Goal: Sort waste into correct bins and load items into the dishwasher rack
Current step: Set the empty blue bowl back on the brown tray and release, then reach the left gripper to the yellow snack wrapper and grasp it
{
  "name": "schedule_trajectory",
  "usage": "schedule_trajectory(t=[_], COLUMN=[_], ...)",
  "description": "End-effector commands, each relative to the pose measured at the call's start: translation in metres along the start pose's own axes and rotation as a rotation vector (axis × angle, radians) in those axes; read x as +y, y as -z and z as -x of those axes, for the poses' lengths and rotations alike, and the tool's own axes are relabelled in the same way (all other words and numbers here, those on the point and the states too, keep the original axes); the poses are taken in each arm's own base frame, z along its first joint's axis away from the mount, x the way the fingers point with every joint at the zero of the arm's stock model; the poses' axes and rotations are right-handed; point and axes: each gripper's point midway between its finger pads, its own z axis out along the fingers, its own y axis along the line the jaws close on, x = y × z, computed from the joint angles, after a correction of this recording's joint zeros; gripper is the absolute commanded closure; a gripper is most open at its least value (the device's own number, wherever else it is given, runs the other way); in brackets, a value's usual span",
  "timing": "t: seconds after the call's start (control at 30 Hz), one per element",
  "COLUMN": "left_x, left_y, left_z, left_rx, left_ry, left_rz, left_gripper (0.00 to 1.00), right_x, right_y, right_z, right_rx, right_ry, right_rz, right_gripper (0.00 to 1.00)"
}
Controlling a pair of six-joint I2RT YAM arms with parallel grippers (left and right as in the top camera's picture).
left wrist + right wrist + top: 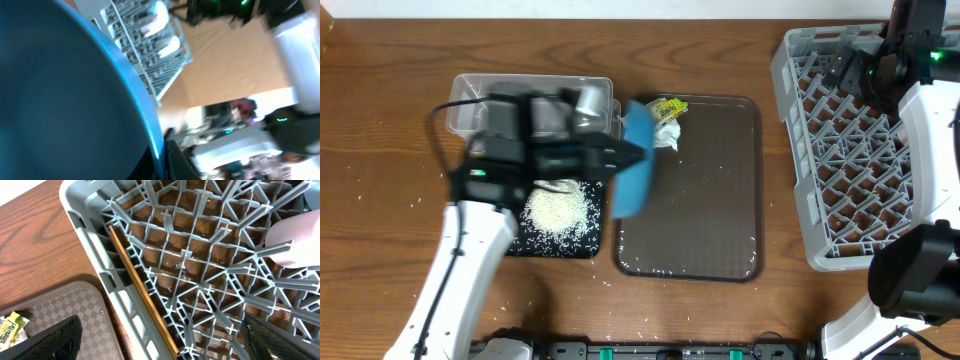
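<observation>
My left gripper is going to swing over the brown serving tray next. It will turn the light-blue bowl upright and lower it beside the tissue, where the tray has room.
My left gripper (618, 155) is shut on the rim of the light-blue bowl (638, 175), which hangs tilted on edge between the black tray (535, 245) and the brown serving tray. The bowl fills the left half of the left wrist view (60, 100), with my fingers pinching its rim (162, 157). A heap of rice (558, 210) lies in the black tray. The clear tub (470, 90) sits behind it. The wrapper (669, 105) and the tissue (666, 132) lie on the brown tray. My right gripper (165, 347) is open over the grey rack (820, 130), above the chopsticks (140, 287) lying along its wall. The pink bowl (295, 242) sits in the rack. I cannot make out the white cup.
The brown serving tray (700, 210) lies in the middle, with scattered grains on it. Loose rice grains dot the table around the black tray. The right arm (895, 55) hangs over the rack's far corner. The left arm covers part of the clear tub.
</observation>
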Motion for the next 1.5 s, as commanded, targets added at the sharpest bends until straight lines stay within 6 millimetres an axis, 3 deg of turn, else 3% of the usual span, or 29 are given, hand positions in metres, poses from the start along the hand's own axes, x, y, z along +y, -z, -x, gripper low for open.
schedule_trajectory(t=[0.0, 0.17, 0.33, 0.47, 0.73, 0.93, 1.07, 1.17, 1.33, 1.47], left_x=[0.021, 0.042, 0.038, 0.047, 0.081, 0.076, 0.079, 0.082, 0.086, 0.108], left_y=[-0.032, -0.083, -0.147, -0.179, -0.197, -0.201, -0.195, -0.182, -0.147, -0.107], left_z=[0.009, 0.003, -0.036, -0.061, -0.084, -0.094, -0.082, -0.06, -0.004, 0.053], left_rx=[-0.079, -0.121, 0.007, 0.076, 0.174, 0.214, 0.172, 0.103, -0.057, -0.229], left_ry=[-0.076, -0.306, -0.523, -0.564, -0.535, -0.519, -0.525, -0.529, -0.515, -0.477], left_rz=[0.256, 0.539, 0.519, 0.501, 0.535, 0.479, 0.522, 0.578, 0.689, 0.81], left_gripper=[0.93, 0.93, 0.93, 0.93, 0.85, 0.83, 0.63, 0.59, 0.54, 0.55], right_x=[0.0, 0.0, 0.0, 0.0, 0.0, 0.0, 0.0, 0.0, 0.0, 0.0], right_y=[0.006, 0.006, 0.006, 0.006, 0.006, 0.006, 0.006, 0.006, 0.006, 0.006], right_z=[0.003, 0.003, 0.003, 0.003, 0.003, 0.003, 0.003, 0.003, 0.003, 0.003], right_rx=[-0.015, -0.015, -0.015, -0.015, -0.015, -0.015, -0.015, -0.015, -0.015, -0.015], right_ry=[-0.015, -0.015, -0.015, -0.015, -0.015, -0.015, -0.015, -0.015, -0.015, -0.015], right_rz=[0.001, 0.001, 0.001, 0.001, 0.001, 0.001, 0.001, 0.001, 0.001, 0.001], right_gripper=[0.01, 0.01, 0.01, 0.01, 0.01, 0.01, 0.01, 0.01, 0.01, 0.01])
